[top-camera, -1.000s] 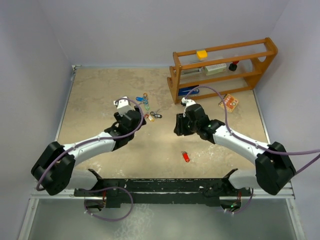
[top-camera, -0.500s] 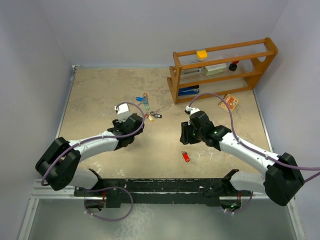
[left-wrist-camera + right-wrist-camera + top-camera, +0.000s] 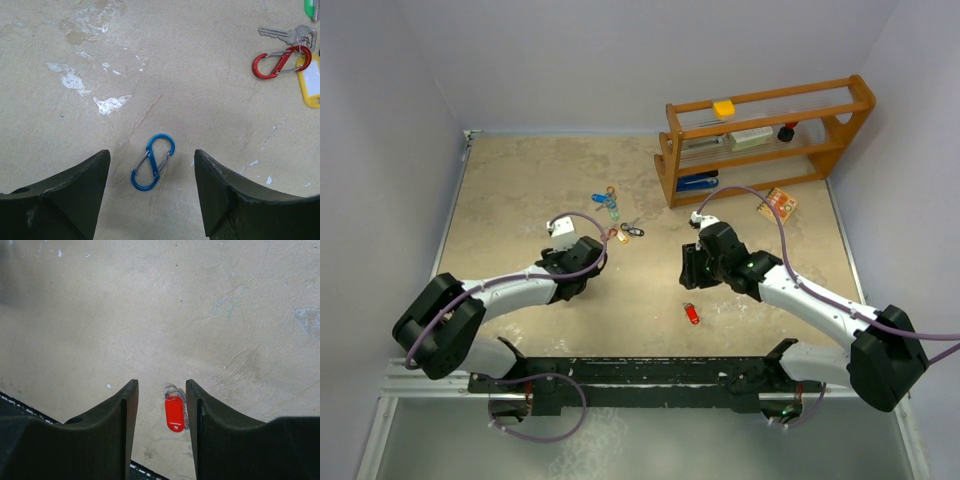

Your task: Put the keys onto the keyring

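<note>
The blue S-shaped clip lies between the open fingers, so my left gripper lowers next and closes across its slanted middle bar (image 3: pixel 153 162).
A key with a red tag (image 3: pixel 174 412) lies flat on the table between the fingers of my open right gripper (image 3: pixel 161 390), which hovers above it; it also shows in the top view (image 3: pixel 691 313), just nearer than the right gripper (image 3: pixel 692 272). My open left gripper (image 3: pixel 151 156) hovers over a blue S-shaped clip (image 3: pixel 153 161) lying on the table. A silver key (image 3: pixel 282 33) with a yellow tag (image 3: pixel 310 80) hangs on a red S-clip (image 3: pixel 274 62) at the upper right. More tagged keys (image 3: pixel 606 200) lie beyond the left gripper (image 3: pixel 586 262).
A wooden shelf rack (image 3: pixel 760 130) stands at the back right with small items on it. An orange packet (image 3: pixel 777 205) lies in front of it. A black-tagged key (image 3: pixel 632 230) lies between the arms. Walls close in the table on three sides.
The left gripper has drawn back a little toward the near left. The right gripper moved nearer and to the right, toward the red-tagged key, then held still.
</note>
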{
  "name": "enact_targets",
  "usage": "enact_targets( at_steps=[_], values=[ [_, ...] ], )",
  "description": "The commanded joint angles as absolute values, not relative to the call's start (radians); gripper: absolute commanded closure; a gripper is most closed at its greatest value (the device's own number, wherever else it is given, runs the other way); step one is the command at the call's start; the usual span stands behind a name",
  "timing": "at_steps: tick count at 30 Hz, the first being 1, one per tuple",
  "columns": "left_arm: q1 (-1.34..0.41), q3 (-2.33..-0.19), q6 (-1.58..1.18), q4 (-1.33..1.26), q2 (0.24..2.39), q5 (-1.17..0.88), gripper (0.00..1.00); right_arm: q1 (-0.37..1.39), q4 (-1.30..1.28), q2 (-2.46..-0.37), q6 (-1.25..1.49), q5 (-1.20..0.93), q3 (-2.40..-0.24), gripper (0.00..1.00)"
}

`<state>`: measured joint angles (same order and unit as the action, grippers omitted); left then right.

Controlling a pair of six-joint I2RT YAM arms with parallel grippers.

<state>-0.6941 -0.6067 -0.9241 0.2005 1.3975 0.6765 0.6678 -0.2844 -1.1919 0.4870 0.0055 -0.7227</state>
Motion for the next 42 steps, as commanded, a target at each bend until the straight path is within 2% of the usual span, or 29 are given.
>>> enact_targets(
  at_steps=[1, 15, 21, 27, 34, 38, 40, 42],
  values=[
    [-0.688, -0.602, -0.925, 0.182, 1.411, 0.670, 0.35, 0.673, -0.263, -1.184, 0.491, -0.008, -0.724, 0.54],
    [-0.689, -0.589, -0.907, 0.143, 1.456, 0.635, 0.39, 0.672, -0.263, -1.189, 0.498, -0.016, -0.734, 0.54],
    [-0.688, -0.585, -0.901, 0.144, 1.450, 0.613, 0.50, 0.673, -0.261, -1.190, 0.502, -0.018, -0.737, 0.54],
    [-0.688, -0.571, -0.899, 0.143, 1.440, 0.593, 0.55, 0.673, -0.255, -1.195, 0.502, -0.023, -0.739, 0.54],
    [-0.689, -0.566, -0.896, 0.139, 1.439, 0.572, 0.71, 0.673, -0.254, -1.196, 0.500, -0.025, -0.743, 0.54],
    [-0.688, -0.562, -0.894, 0.134, 1.433, 0.561, 0.90, 0.673, -0.252, -1.195, 0.499, -0.025, -0.743, 0.54],
    [-0.689, -0.563, -0.891, 0.132, 1.433, 0.559, 0.98, 0.672, -0.253, -1.195, 0.501, -0.023, -0.744, 0.54],
    [-0.689, -0.566, -0.889, 0.131, 1.433, 0.557, 1.00, 0.673, -0.250, -1.194, 0.500, -0.024, -0.743, 0.54]
  ],
)
